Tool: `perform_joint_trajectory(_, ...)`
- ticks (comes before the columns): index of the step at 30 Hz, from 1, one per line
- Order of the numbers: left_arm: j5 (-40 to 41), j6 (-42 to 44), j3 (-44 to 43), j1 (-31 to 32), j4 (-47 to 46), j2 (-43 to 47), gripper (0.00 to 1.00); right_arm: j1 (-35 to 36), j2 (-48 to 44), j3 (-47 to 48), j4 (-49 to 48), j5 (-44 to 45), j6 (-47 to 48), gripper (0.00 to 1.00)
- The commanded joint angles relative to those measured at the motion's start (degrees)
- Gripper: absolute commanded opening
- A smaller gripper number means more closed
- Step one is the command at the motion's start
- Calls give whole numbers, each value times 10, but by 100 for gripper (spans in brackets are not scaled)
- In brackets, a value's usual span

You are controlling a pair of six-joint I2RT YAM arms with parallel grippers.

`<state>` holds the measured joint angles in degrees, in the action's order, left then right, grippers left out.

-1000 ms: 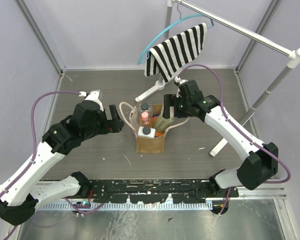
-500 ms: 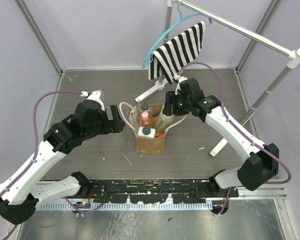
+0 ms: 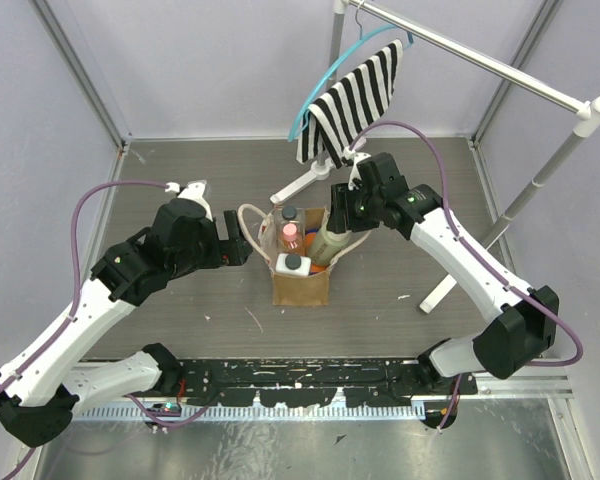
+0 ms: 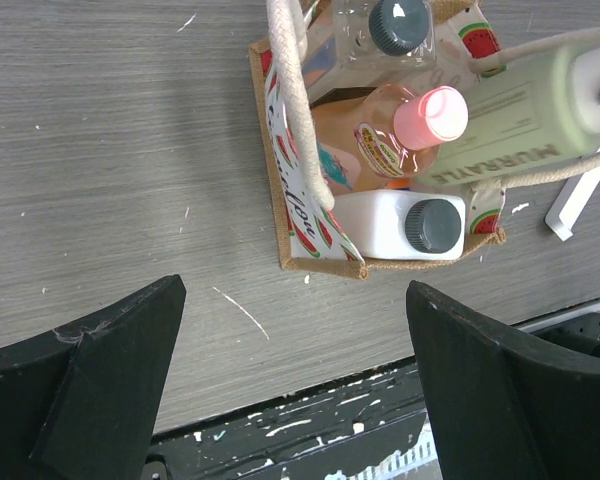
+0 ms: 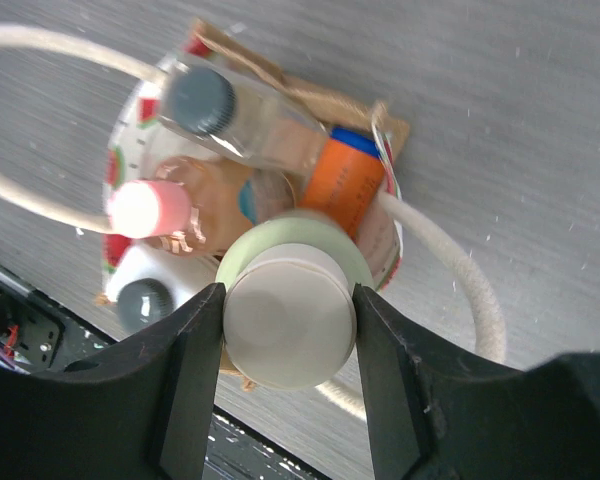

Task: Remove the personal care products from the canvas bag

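The robot's right gripper next needs to rise clear of the bag, go to the right in the top view, and then lower the tall pale green bottle onto bare table with open room.
The canvas bag stands mid-table holding several personal care products. My right gripper is shut on the cap of the tall pale green bottle, which leans out of the bag's right side. Still inside are a pink-capped bottle, a squat white one with dark cap, a clear one with dark cap and an orange one. My left gripper hangs open just left of the bag, its jaws wide apart over bare table, touching nothing.
A clothes rack stands behind the bag; a striped cloth on a teal hanger hangs right above my right wrist. The rack's white feet rest behind and to the right of the bag. The bag's rope handles loop outward.
My right gripper has closed on the pale green bottle's cap. The striped cloth has turned a little on its hook. The left arm has barely moved.
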<state>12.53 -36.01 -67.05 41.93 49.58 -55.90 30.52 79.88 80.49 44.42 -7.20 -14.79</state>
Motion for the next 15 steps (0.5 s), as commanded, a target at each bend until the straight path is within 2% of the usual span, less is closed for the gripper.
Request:
perform_joint_trajectory(1, -7, 7, 6, -1, -17, -6, 99, 7, -24, 138, -48, -24, 19, 31)
perform_joint_trajectory(5, -9, 4, 6, 0, -16, -5, 99, 8, -5, 220, -29, 1, 33, 31)
perform_joint_trajectory(8, -6, 3, 7, -1, -14, -3, 99, 8, -3, 256, -25, 51, 36, 31)
perform_joint_trajectory(15, -1, 5, 6, 0, -11, -1, 99, 8, -20, 256, -29, 241, 45, 32)
